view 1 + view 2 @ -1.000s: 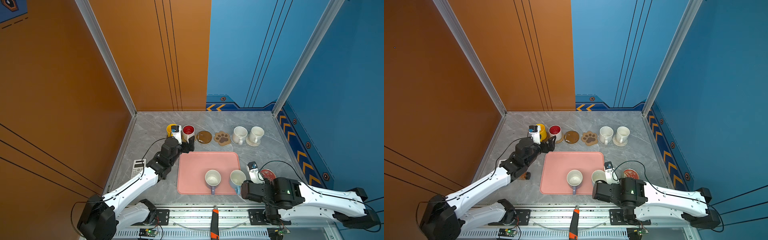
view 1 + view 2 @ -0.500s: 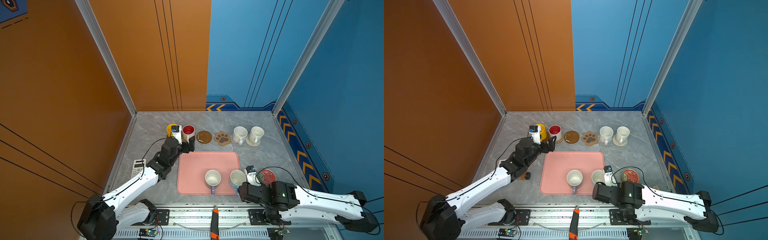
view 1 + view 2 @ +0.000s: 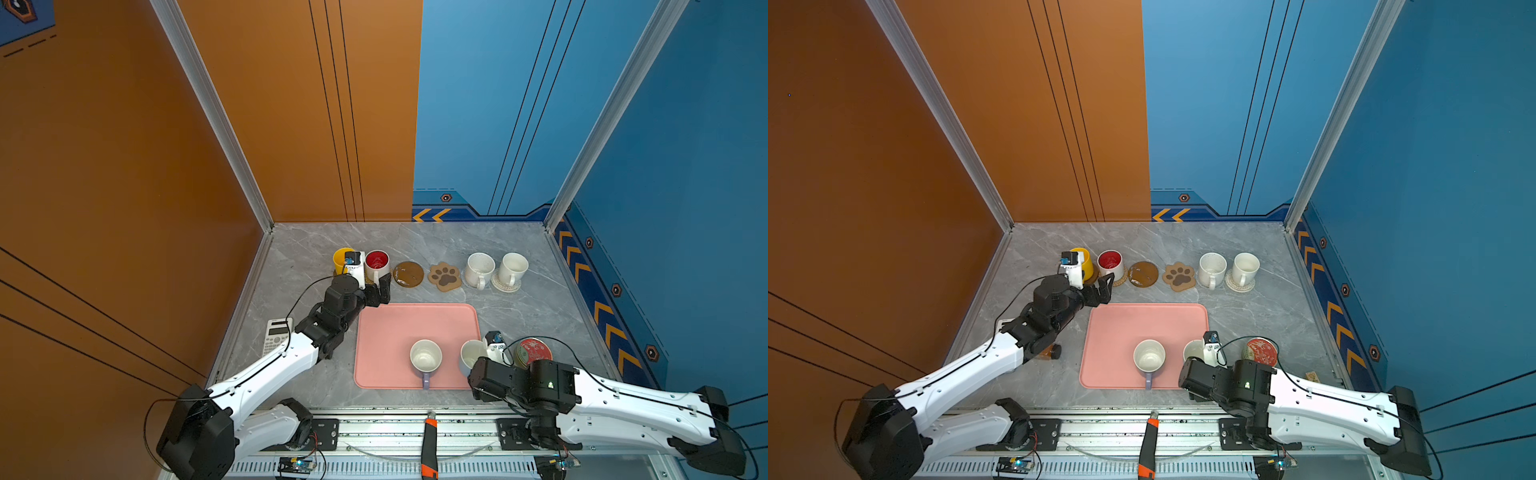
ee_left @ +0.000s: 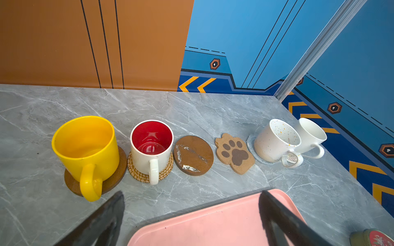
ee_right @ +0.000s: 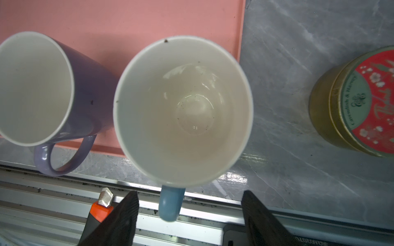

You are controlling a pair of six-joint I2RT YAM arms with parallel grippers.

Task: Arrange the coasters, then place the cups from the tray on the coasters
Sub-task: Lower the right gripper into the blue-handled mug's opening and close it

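The robot's right gripper will next move down and toward the lilac cup, onto the blue handle (image 5: 170, 204), because that handle sits off-centre below the gripper's open fingers.
The pink tray (image 3: 415, 324) holds a lilac cup (image 3: 425, 357) and a light blue cup (image 5: 183, 110) at its near right corner. My right gripper (image 5: 189, 192) is open, with its fingers still above the blue handle (image 5: 170, 204) and not touching it. Behind the tray is a row: yellow cup (image 4: 85, 144) on a brown disc coaster (image 4: 113, 176), red-inside cup (image 4: 151, 144) on rattan (image 4: 136, 172), a bare brown disc (image 4: 193, 155), a bare paw coaster (image 4: 234, 153), speckled cup (image 4: 275, 140) on grey-blue, cream cup (image 4: 310, 134). My left gripper (image 4: 191, 192) hangs open and holds nothing over the tray's far left corner.
A red-and-gold tin (image 3: 534, 351) stands just right of the tray, close to my right wrist. A calculator (image 3: 277, 332) lies left of the tray by the left arm. An orange-handled cutter (image 3: 430, 449) rests on the front rail.
My right arm has moved down, bringing its open fingers above the blue cup's handle. The left arm and all cups have stayed put.
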